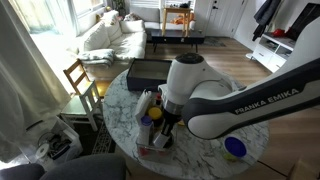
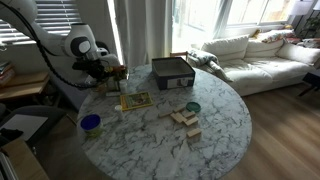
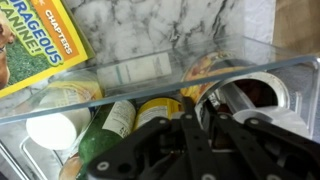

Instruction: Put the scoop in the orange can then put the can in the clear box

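Observation:
My gripper should go a little lower next, and only then open its fingers to let go of the orange can's rim (image 3: 207, 94) between them. The can is not yet fully set down in the clear box (image 3: 110, 72).
My gripper (image 3: 197, 112) hangs inside the clear box (image 3: 110, 72), its two fingers drawn close together on the near rim of the orange can (image 3: 262, 92). The can stands upright at the box's right end, with a shiny metal rim and a dark inside. I cannot make out the scoop. In an exterior view the gripper (image 1: 168, 120) is low over the clear box (image 1: 152, 146) at the table's edge. In an exterior view the gripper (image 2: 104, 72) and the box (image 2: 113, 83) are at the far left of the table.
The box also holds a white cup (image 3: 55, 128), a green bottle (image 3: 105, 135) and a yellow tin (image 3: 158, 110). A picture book (image 2: 135, 100), a blue-topped tub (image 2: 90, 123), wooden blocks (image 2: 185, 120) and a dark grey open box (image 2: 172, 72) lie on the marble table (image 2: 230, 125).

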Motion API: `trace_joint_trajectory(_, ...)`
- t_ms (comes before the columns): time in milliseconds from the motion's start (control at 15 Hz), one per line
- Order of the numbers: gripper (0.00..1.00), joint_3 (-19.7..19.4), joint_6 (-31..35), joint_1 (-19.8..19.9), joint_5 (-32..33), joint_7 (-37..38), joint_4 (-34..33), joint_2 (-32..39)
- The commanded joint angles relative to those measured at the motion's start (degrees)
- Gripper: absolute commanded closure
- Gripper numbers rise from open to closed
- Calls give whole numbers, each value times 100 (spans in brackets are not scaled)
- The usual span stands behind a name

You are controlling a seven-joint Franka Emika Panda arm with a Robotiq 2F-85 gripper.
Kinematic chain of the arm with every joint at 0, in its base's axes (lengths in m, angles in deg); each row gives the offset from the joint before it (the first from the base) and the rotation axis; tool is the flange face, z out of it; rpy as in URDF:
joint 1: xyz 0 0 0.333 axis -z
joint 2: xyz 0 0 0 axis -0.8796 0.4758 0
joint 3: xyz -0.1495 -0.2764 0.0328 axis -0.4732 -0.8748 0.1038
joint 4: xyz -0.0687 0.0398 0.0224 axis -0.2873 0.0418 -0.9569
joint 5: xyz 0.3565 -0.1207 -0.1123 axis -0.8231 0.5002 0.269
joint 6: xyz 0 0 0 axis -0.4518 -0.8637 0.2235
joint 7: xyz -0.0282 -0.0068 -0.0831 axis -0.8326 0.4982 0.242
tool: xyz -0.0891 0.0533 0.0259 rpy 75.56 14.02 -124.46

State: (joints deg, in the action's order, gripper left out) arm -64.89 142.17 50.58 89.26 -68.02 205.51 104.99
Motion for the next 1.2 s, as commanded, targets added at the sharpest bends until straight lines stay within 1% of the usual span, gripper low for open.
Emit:
trace_joint_trajectory(0,97,-19,38,-25,-49,213,-58,121)
trace_joint_trajectory(1133,97,-44,207,-28,-73,480,-157,431)
